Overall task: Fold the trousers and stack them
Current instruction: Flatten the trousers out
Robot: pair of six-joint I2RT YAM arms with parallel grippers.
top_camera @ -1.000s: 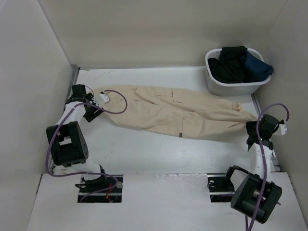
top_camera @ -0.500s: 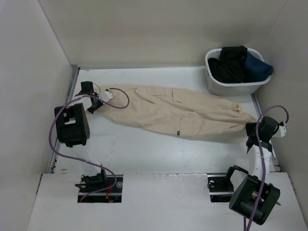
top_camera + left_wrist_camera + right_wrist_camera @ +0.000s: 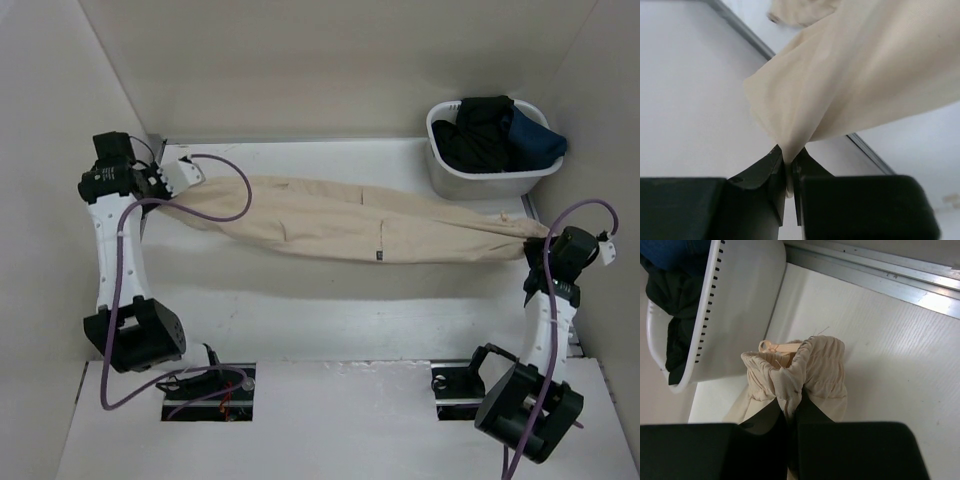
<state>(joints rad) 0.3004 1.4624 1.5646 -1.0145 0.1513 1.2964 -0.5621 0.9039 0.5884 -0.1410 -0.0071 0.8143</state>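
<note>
Next, my right gripper should move back and down to release the waistband (image 3: 805, 367) on the near tabletop, which lies bare below the gripper and closer to my base.
The beige trousers (image 3: 350, 225) hang stretched across the table between both arms, leg ends at the left, gathered waistband at the right. My left gripper (image 3: 165, 198) is raised at the far left and shut on the leg-end cloth; in the left wrist view the fabric (image 3: 840, 75) is pinched between the dark fingers (image 3: 767, 172). My right gripper (image 3: 545, 238) at the right edge is shut on the gathered waistband (image 3: 805, 367), which bunches above its jaws. A small dark label (image 3: 380, 255) shows on the lower edge.
A white basket (image 3: 480, 178) holding black and navy garments (image 3: 495, 130) stands at the back right, close to the waistband end. White walls close in the left, back and right. A metal rail (image 3: 875, 275) runs along the table's right edge.
The left gripper closed on the leg end and lifted it up and leftward. The right gripper rose slightly. The trousers went from lying flat to being pulled taut and narrower.
</note>
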